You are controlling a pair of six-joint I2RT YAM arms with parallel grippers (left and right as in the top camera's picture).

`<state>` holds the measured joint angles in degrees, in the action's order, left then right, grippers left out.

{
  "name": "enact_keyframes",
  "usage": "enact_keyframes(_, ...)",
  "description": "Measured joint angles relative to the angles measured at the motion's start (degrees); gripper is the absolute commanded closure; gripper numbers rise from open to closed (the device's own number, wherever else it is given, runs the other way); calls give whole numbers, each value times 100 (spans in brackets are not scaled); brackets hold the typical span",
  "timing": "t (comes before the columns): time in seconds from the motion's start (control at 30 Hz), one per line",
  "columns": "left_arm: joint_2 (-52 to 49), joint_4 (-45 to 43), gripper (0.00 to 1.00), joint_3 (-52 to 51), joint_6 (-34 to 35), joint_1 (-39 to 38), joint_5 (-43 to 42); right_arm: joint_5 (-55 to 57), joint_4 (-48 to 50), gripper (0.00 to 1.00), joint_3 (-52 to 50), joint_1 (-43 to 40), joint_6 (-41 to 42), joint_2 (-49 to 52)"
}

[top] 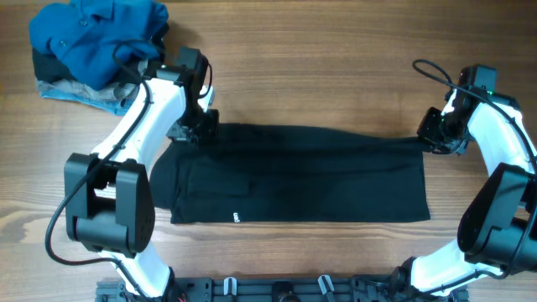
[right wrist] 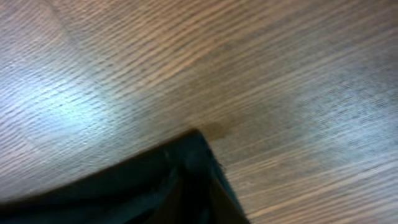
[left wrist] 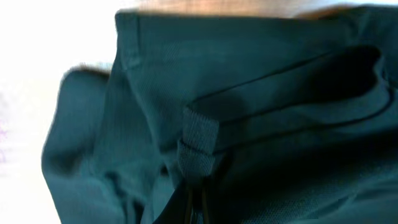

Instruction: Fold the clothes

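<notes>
The cloth lies flat along the shirt's short end edge (top: 421, 165), so next my right gripper will pull the pinched corner back along there to let it go.
The clothes (top: 319, 176), a black T-shirt, lie folded into a long flat rectangle across the middle of the table, with a small white tag (top: 236, 217) near the front edge. My left gripper (top: 195, 132) is shut on the shirt's far left corner. My right gripper (top: 430, 138) is shut on its far right corner. Dark fabric (left wrist: 267, 112) with a folded hem fills the left wrist view and bunches around the closed fingers at the bottom. The right wrist view shows a pinched corner of the cloth (right wrist: 155, 186) over the wood, and it hides the fingers.
A bright blue shirt (top: 96, 38) lies heaped on a grey-blue denim piece (top: 84, 92) at the far left corner, close behind my left arm. The wooden table (top: 336, 75) runs behind the shirt. A black rail (top: 277, 289) lines the front edge.
</notes>
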<state>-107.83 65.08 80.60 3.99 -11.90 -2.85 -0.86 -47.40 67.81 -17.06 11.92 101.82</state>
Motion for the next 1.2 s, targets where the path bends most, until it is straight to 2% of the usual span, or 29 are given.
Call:
enact_keyframes(0.27, 0, 640, 96, -42, 107, 0, -4, 221, -240, 96, 0, 0, 20, 0)
enact_keyframes(0.7, 0, 933, 96, -544, 232, 0, -63, 501, -907, 94, 0, 0, 20, 0)
enact_keyframes(0.77, 0, 931, 96, -682, 232, 0, -90, 501, -946, 87, 0, 0, 20, 0)
enact_keyframes(0.8, 0, 931, 96, -734, 234, 0, -92, 501, -966, 80, 0, 0, 20, 0)
enact_keyframes(0.87, 0, 929, 96, -820, 256, 0, -111, 503, -1012, 79, 0, 0, 35, 0)
enact_keyframes(0.9, 0, 929, 96, -833, 273, 0, -111, 509, -1049, 72, 0, 0, 13, 0)
enact_keyframes(0.97, 0, 927, 96, -835, 280, 0, -118, 533, -1104, 41, 0, 0, 42, 0)
enact_keyframes(1.1, 0, 907, 96, -835, 280, 0, -127, 586, -1108, 26, 0, -2, 133, 0)
enact_keyframes(1.2, 0, 887, 96, -835, 282, 0, -129, 581, -898, 21, 0, -2, 225, 0)
